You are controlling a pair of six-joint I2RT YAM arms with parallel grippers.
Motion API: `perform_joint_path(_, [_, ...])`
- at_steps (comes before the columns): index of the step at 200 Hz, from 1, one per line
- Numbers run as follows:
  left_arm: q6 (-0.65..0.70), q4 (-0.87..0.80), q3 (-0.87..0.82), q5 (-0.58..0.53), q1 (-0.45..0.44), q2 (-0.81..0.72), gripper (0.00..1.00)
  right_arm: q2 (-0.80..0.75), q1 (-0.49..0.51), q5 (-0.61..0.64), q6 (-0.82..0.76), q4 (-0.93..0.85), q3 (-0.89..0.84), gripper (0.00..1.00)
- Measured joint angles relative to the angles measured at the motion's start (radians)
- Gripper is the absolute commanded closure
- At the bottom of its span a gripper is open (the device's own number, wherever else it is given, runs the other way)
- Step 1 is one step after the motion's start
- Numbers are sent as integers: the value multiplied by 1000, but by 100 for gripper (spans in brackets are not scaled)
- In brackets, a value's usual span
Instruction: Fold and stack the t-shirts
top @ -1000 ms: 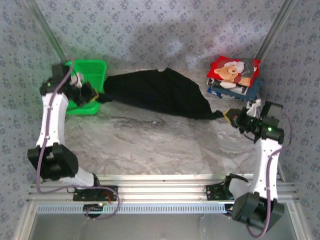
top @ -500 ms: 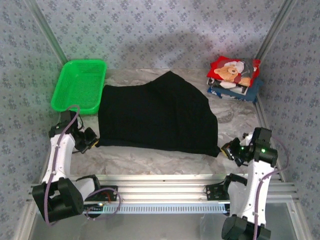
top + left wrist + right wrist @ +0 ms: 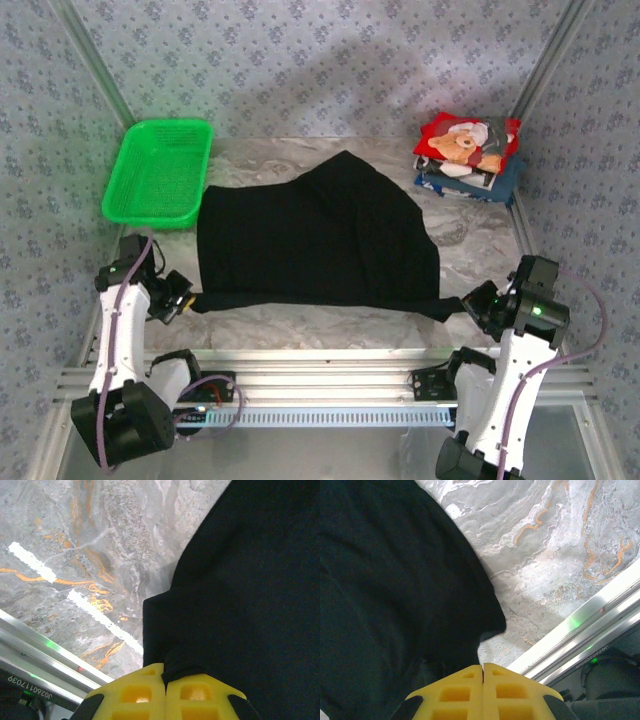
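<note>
The shirt's spread side by the basket lies outward of my left gripper, so my left gripper will next carry the pinched corner outward onto that cloth and release it.
The black t-shirt [image 3: 310,240] lies spread over the middle of the marble table, its near edge pulled taut between the two arms. My left gripper [image 3: 186,300] is shut on the shirt's near left corner; the left wrist view shows black cloth [image 3: 240,580] pinched between the yellow fingers [image 3: 135,692]. My right gripper [image 3: 466,305] is shut on the near right corner, where the cloth [image 3: 395,580] runs in under the closed yellow fingers [image 3: 512,690]. The folded t-shirts [image 3: 468,150] sit stacked at the back right, the red teddy-bear one on top.
A green mesh basket [image 3: 158,170] stands at the back left, just beyond the shirt's left edge. The table's metal front rail [image 3: 320,365] runs close behind both grippers. Patterned walls enclose the table on three sides.
Both grippers have drawn back toward the near edge, dragging the black shirt from a bunched, stretched band at the back into a flat spread across the table.
</note>
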Motion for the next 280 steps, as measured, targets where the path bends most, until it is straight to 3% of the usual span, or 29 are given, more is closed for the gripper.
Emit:
perform_joint_path(37, [-5,-34,48,-6,3,-27,100,0,9,-121,8,84,-44,100])
perform_joint_path(60, [-4,-23,48,-16,6,-27,100,51,71,-167,20,157,-132,100])
perform_joint_path(114, [18,66,48,-42,1,40,100,344,348,-87,9,340,-68,100])
perform_joint_path(136, [38,93,63,-61,-11,108,100,458,417,-34,-16,404,-16,100])
perform_joint_path(180, [85,155,115,-101,-17,236,100,627,434,46,-71,467,92,100])
perform_joint_path(280, [146,251,163,-111,-32,454,100,901,473,101,-189,525,277,100])
